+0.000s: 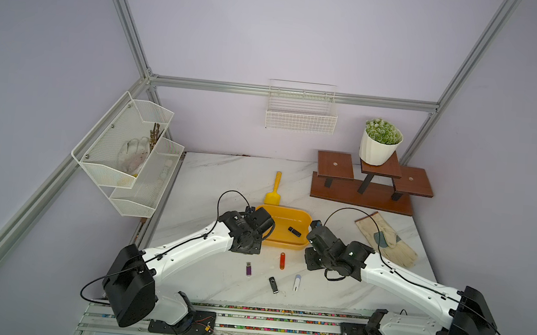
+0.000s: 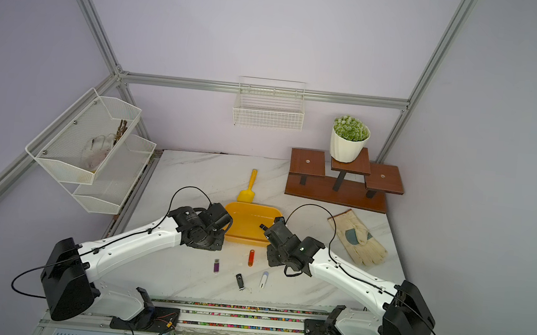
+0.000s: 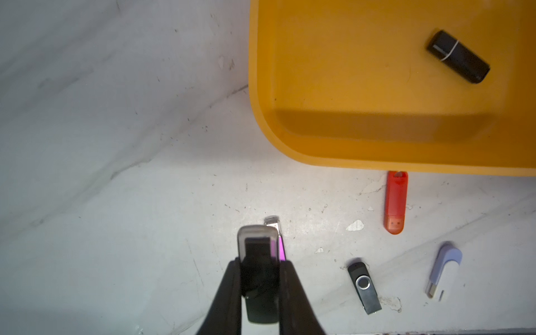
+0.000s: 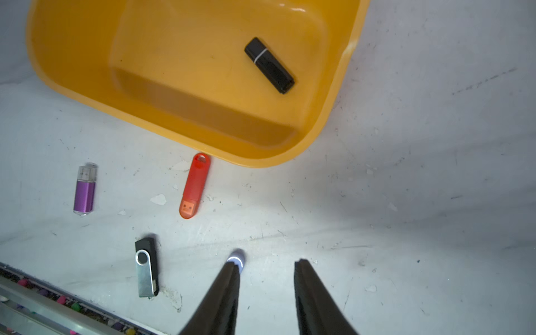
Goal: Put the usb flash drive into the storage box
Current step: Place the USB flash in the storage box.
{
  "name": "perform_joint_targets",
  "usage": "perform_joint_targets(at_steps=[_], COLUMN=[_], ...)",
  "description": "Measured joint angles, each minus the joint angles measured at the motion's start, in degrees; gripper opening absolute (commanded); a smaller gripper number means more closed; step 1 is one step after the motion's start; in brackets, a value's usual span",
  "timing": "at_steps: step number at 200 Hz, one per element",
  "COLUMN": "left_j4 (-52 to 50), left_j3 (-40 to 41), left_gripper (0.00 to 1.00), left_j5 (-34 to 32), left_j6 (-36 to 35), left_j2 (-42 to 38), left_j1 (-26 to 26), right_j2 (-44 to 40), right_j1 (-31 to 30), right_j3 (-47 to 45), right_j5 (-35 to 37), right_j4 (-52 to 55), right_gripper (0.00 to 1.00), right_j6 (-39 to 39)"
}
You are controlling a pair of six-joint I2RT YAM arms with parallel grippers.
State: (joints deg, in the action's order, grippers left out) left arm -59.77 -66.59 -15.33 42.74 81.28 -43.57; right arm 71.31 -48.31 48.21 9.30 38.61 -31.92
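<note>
I should next move my left gripper outward over the storage box, then down to the box's bottom (image 1: 282,229) (image 3: 389,54) beside the black drive to let go, because that spot is empty.
The yellow storage box (image 1: 286,244) sits mid-table, and one black usb flash drive (image 1: 294,231) lies inside it. My left gripper (image 3: 258,265) is shut on a dark flash drive with a clear cap (image 3: 256,235), held above the table beside the box's near-left corner (image 3: 348,162). A purple drive (image 3: 280,246) lies partly hidden under it. My right gripper (image 4: 266,264) is open with nothing between its fingers, by the box's near-right corner (image 4: 162,127). An orange drive (image 1: 282,261), a black swivel drive (image 1: 273,285) and a white drive (image 1: 297,282) lie on the marble in front of the box.
A small yellow scoop (image 1: 274,190) lies behind the box. A work glove (image 1: 388,238) lies at the right. A wooden stand (image 1: 361,197) with a potted plant (image 1: 380,142) stands at the back right. White mesh racks (image 1: 131,151) hang at the left, and a wire basket (image 1: 300,116) hangs on the back wall.
</note>
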Motion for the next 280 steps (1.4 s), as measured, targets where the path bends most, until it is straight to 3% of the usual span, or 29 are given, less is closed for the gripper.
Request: perform_joint_targets(at_steps=[55, 98, 167, 266, 280], left_j4=[-1.2, -0.7, 0.9, 1.9, 2.1], left_j3=[-13.3, -23.5, -37.7, -39.2, -39.2], left_gripper=[0.0, 0.0, 0.0, 0.0, 0.05], left_j5=[-1.4, 2.3, 8.6, 10.5, 10.5], left_j6=[-7.9, -11.6, -14.9, -14.4, -14.3], left_j2=[12.3, 25.5, 38.8, 45.8, 46.0], left_j1=[5.1, 5.8, 5.8, 2.8, 2.4], right_j2=[-6.7, -8.3, -7.3, -5.8, -5.8], right_j1=[-0.1, -0.1, 0.5, 2.4, 2.4], right_j3=[-1.4, -1.4, -0.4, -0.1, -0.1], right_j5=[0.8, 2.8, 8.2, 9.0, 8.9], right_j4=[-0.1, 0.5, 1.1, 1.8, 1.9], right_gripper=[0.38, 0.37, 0.37, 0.37, 0.37], right_j6=[-5.0, -8.4, -10.0, -9.4, -9.3])
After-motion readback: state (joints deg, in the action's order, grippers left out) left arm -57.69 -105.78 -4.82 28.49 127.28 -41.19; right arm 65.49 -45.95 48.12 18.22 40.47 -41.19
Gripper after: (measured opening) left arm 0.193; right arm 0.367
